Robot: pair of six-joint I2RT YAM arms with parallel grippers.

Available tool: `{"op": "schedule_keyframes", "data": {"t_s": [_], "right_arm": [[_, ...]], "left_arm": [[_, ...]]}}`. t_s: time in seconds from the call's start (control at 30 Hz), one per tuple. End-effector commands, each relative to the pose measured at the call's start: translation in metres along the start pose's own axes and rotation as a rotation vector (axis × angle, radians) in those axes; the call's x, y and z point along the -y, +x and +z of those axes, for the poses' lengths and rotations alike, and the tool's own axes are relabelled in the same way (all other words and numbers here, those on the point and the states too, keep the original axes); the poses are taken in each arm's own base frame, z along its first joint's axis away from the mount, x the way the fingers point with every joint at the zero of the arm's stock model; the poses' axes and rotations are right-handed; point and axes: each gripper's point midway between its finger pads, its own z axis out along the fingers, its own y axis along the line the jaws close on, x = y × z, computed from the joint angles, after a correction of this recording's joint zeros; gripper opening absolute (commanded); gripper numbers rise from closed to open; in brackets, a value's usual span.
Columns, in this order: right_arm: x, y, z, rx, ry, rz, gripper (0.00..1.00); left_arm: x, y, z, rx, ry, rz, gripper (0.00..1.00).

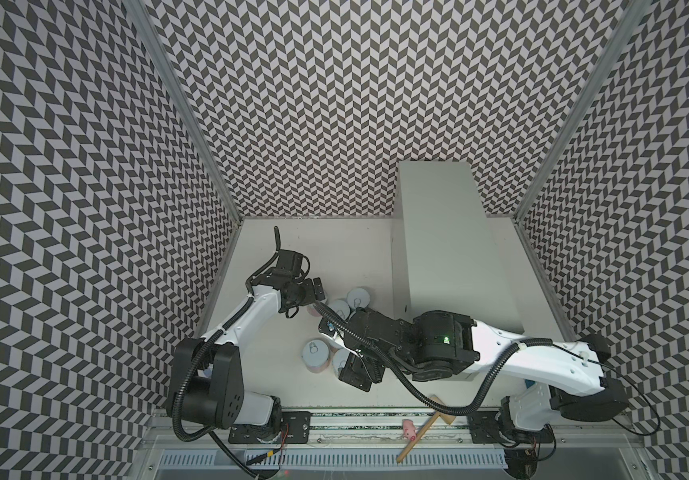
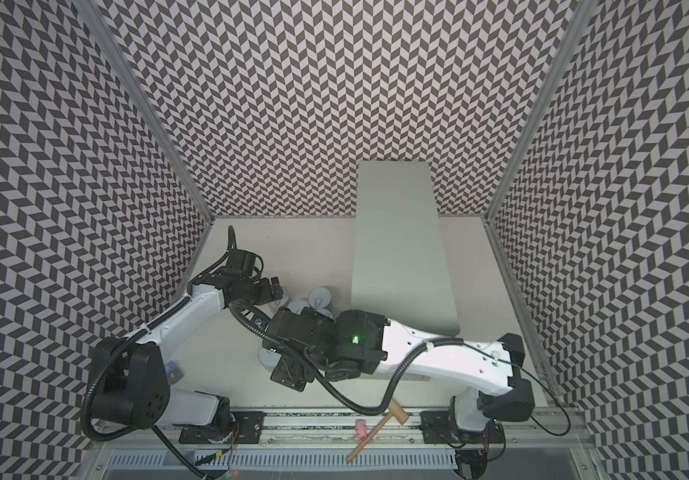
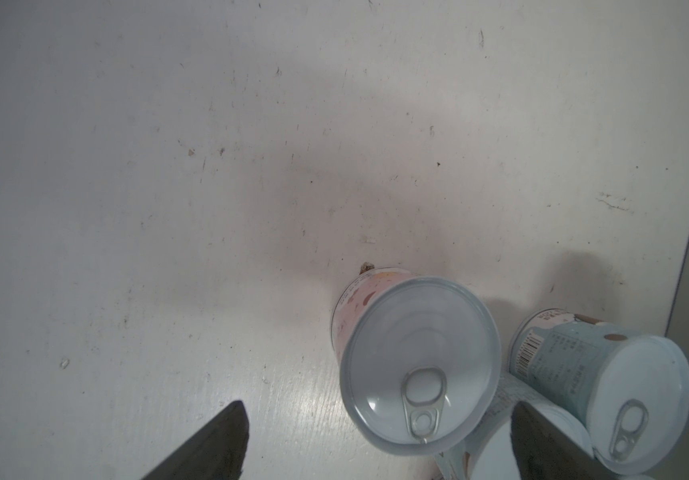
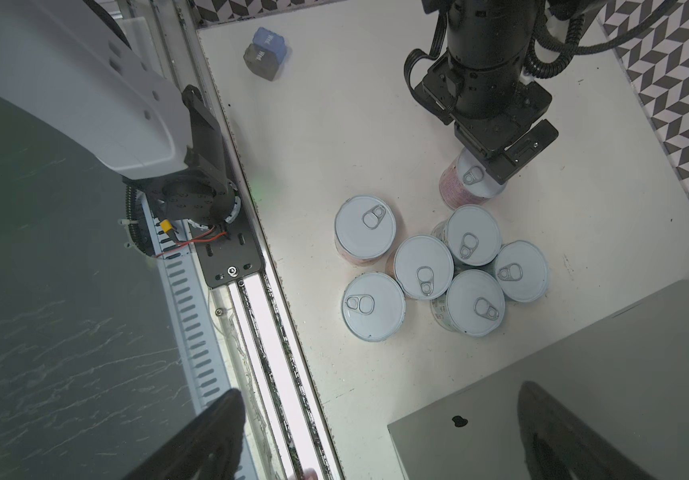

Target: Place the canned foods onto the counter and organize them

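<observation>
My left gripper has the pink can's lid (image 2: 280, 299) (image 3: 420, 364) nearer its finger by the cluster, so it needs to shift toward the cluster next and lower around that lid to close.
Several canned foods stand upright on the white tabletop in a tight cluster (image 4: 424, 266), all with pale pull-tab lids; some show in both top views (image 1: 316, 355) (image 2: 320, 297). A pink can (image 3: 417, 365) (image 4: 457, 189) stands just apart from the cluster. My left gripper (image 3: 378, 407) (image 4: 486, 166) (image 1: 318, 291) is open and hangs over that can, its lid between the spread fingers and untouched. A light-blue can (image 3: 625, 374) stands next to it. The counter (image 1: 442, 232) (image 2: 397, 232) (image 4: 584, 395) has a bare top. My right gripper (image 4: 382, 388) (image 1: 355, 370) hangs open and empty high above the cans.
A blue-grey block (image 4: 266, 54) lies near the left arm's base. A wooden mallet (image 1: 422, 424) and a small pink figure (image 1: 408, 428) lie on the front rail. Chevron-patterned walls (image 1: 85, 208) enclose the table on three sides.
</observation>
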Motion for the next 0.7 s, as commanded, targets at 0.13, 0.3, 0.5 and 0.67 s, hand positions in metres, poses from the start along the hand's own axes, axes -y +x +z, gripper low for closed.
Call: {"op": "schedule_keyframes", "data": {"t_s": [0.13,0.3,0.5,0.67], "right_arm": [[-0.011,-0.013,0.005,0.107,-0.052,-0.019,0.99],[-0.016,-0.010,0.017,0.118,-0.073,-0.021,0.99],[-0.023,-0.007,0.022,0.137,-0.114,0.002,0.99],[-0.020,-0.004,0.020,0.150,-0.111,0.015,0.99]], "left_arm": [[0.007,-0.007,0.006,0.001,-0.019,-0.018,0.98],[0.026,-0.015,0.000,0.034,-0.016,0.011,0.98],[0.025,-0.014,0.010,0.007,-0.097,0.033,0.99],[0.013,-0.011,0.019,-0.015,-0.191,0.050,0.99]]}}
